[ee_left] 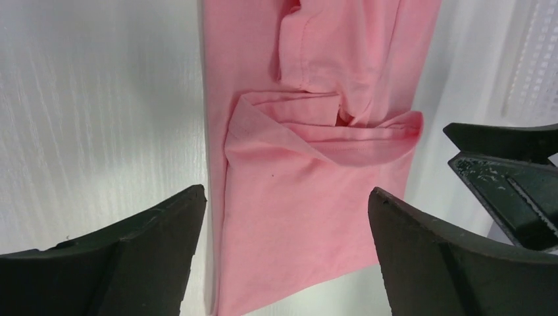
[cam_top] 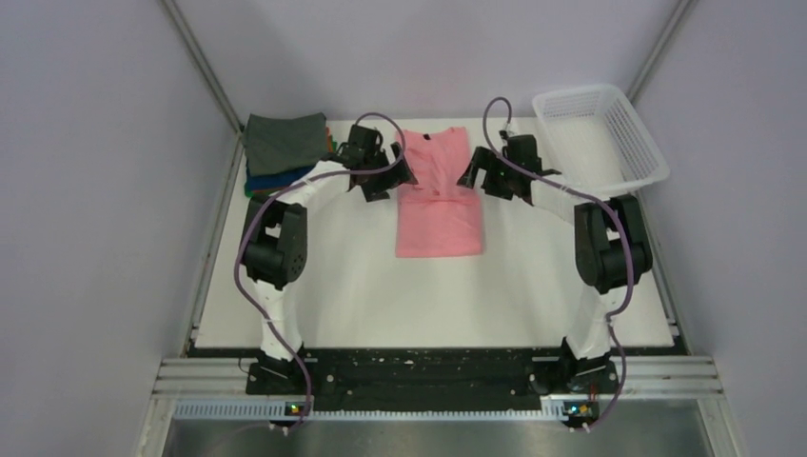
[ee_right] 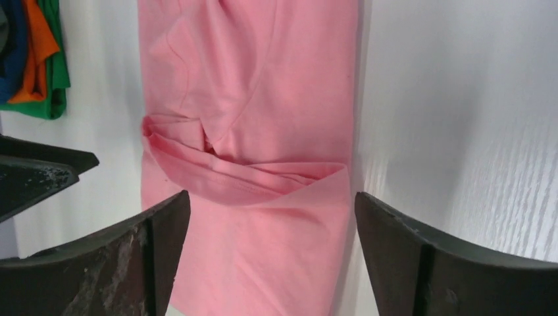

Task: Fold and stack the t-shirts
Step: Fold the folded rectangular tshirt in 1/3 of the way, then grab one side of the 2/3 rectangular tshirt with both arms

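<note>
My left gripper moves back and down next onto the pink t-shirt's near corner on the stack's side (cam_top: 399,255) (ee_left: 222,309), which is nearer my base than my fingers.
The pink t-shirt (cam_top: 437,195) lies flat in the middle of the table, folded into a long narrow strip, with a bunched crosswise fold near its middle. It shows in the left wrist view (ee_left: 309,178) and the right wrist view (ee_right: 256,131). My left gripper (cam_top: 392,179) is open and empty above the shirt's left edge. My right gripper (cam_top: 476,178) is open and empty above its right edge. A stack of folded shirts (cam_top: 284,152), dark grey on top with blue, orange and green beneath, sits at the back left; its edge shows in the right wrist view (ee_right: 33,59).
A white mesh basket (cam_top: 601,133) stands at the back right, beside the right arm. Grey walls and metal rails close in the table on both sides. Bare white table (cam_top: 428,295) lies in front of the pink shirt.
</note>
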